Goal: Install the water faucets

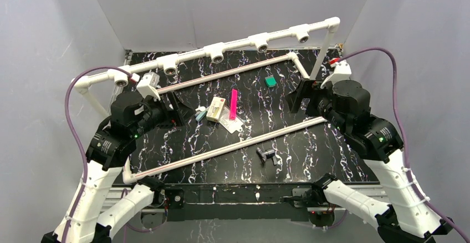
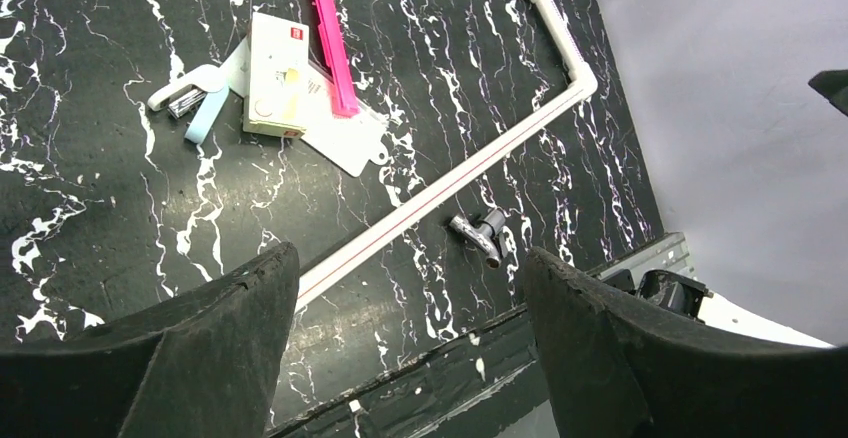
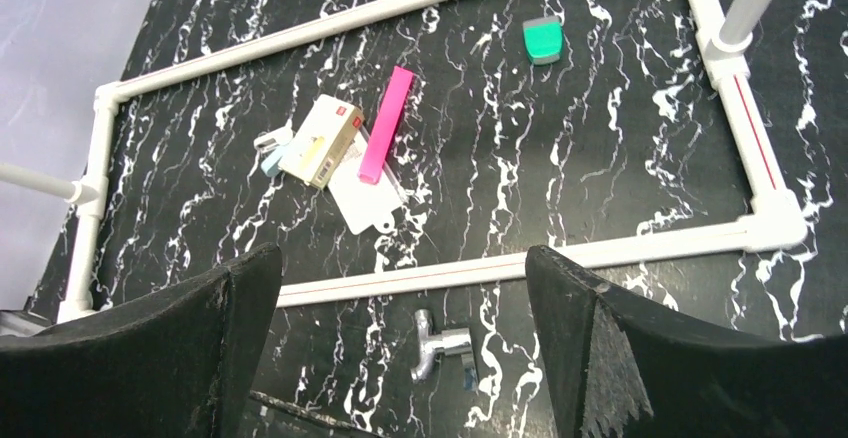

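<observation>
My right gripper needs to move down, back and to the left in the top view next, onto the faucet's near end (image 1: 264, 160) (image 3: 421, 369), because that end is clear of the white pipe.
One small silvery metal faucet (image 1: 267, 155) lies on its side on the black marbled table, just in front of the near white pipe (image 1: 233, 146). It also shows in the left wrist view (image 2: 480, 234) and in the right wrist view (image 3: 438, 345). My left gripper (image 1: 166, 112) is open and empty, held above the left side of the table (image 2: 410, 258). My right gripper (image 1: 299, 99) is open and empty, above the right side (image 3: 400, 258), with the faucet on the table well in front of it. A raised white pipe rail with several tee sockets (image 1: 216, 51) runs along the back.
In the middle of the table lie a pink strip (image 1: 233, 104), a small cream box (image 1: 215, 109), a white card (image 1: 231, 123) and a small white and pale blue item (image 1: 200, 112). A green square piece (image 1: 270, 81) lies further back. A white pipe frame rings the table.
</observation>
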